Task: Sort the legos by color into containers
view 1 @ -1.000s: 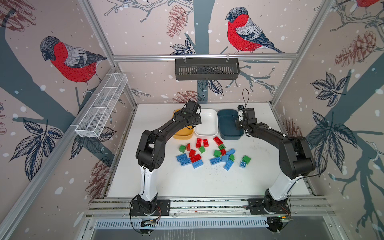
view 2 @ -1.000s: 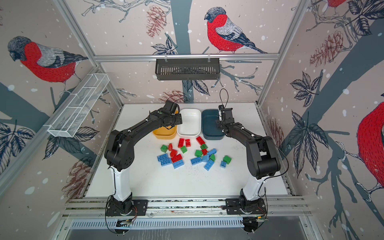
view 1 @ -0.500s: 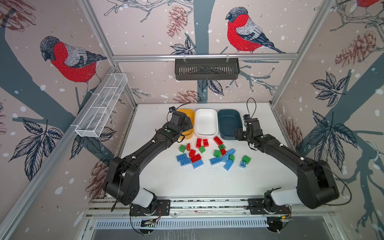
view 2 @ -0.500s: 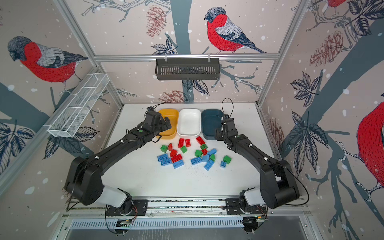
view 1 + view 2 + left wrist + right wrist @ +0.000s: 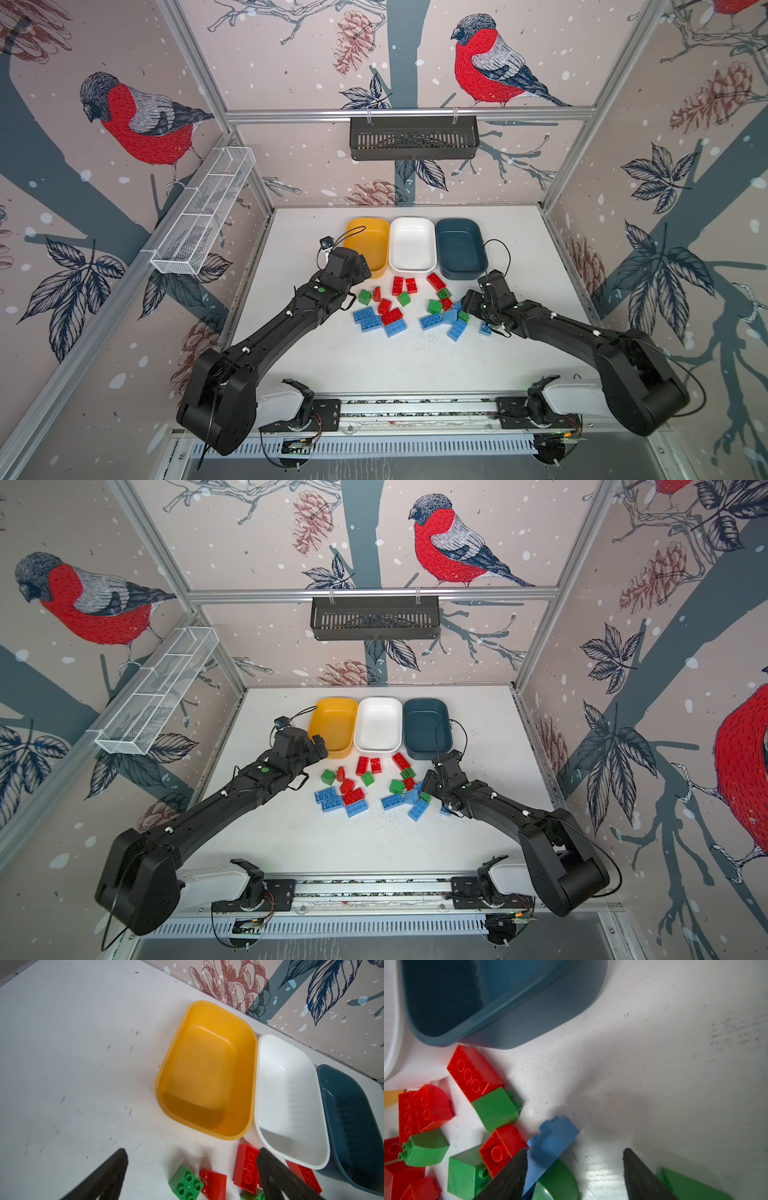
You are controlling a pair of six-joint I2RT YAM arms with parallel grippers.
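Observation:
My right gripper is going to move down toward the pile and close on the blue lego's far end (image 5: 456,304) (image 5: 560,1132), because that end sticks out clear of the rounded green lego.
Red, green and blue legos (image 5: 403,298) (image 5: 353,796) lie loose mid-table in both top views. Behind them stand three empty containers side by side: yellow (image 5: 368,243), white (image 5: 411,245) and dark teal (image 5: 459,247). My left gripper (image 5: 361,266) (image 5: 192,1149) is open by the yellow container's front corner. A green lego (image 5: 186,1183) and a red one (image 5: 246,1167) lie between its fingers' lines, untouched. My right gripper (image 5: 467,301) (image 5: 575,1150) is open at the pile's right edge. One finger is beside a blue lego (image 5: 552,1142) that rests over a rounded green one (image 5: 558,1182).
A white wire mesh basket (image 5: 203,216) hangs on the left wall and a dark slatted basket (image 5: 413,137) on the back wall. Bare white tabletop (image 5: 374,365) stretches in front of the pile and left of the yellow container (image 5: 207,1074).
Both grippers have come back from over the containers toward the pile, the left from the yellow and white ones, the right from the teal one. Both arms are now folded back, with their elbows higher.

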